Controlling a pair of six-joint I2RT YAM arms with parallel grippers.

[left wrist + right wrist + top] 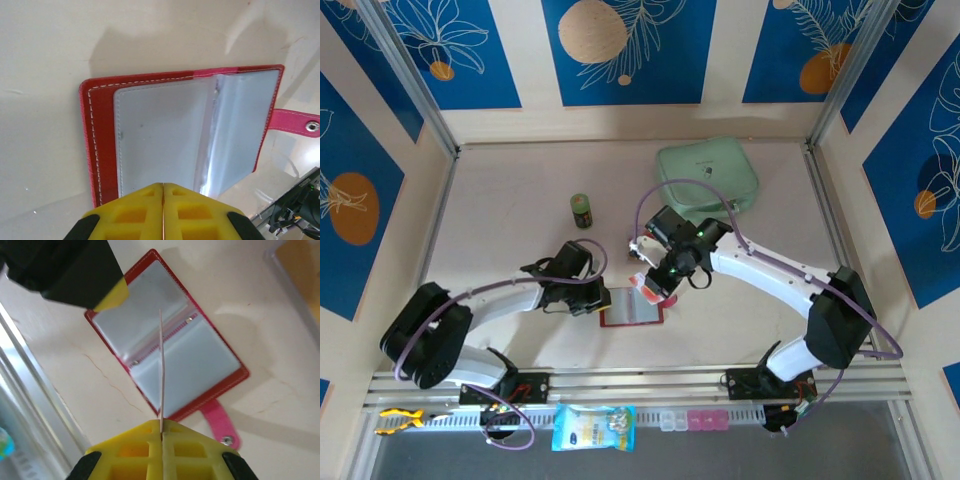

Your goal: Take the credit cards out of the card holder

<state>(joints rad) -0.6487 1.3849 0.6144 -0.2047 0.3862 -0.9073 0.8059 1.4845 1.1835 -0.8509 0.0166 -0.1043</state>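
My right gripper carries the freed card outward next, then lowers and releases it at the clear box around the yellow-orange thing, outward and below.
The red card holder lies open on the table between both arms, with its clear sleeves facing up and its pink snap tab sticking out. My right gripper is shut on a thin credit card, seen edge-on and held above the open holder. From above, that gripper hangs over the holder's far right corner. My left gripper is shut, its yellow tips over the holder's near edge. I see nothing between its fingers. One left fingertip sits at the holder's corner.
A mint-green pouch lies at the back right and a small green bottle stands at the back centre. A yellow-orange flat thing lies just beyond the holder. A blue packet and small boxes sit by the front rail.
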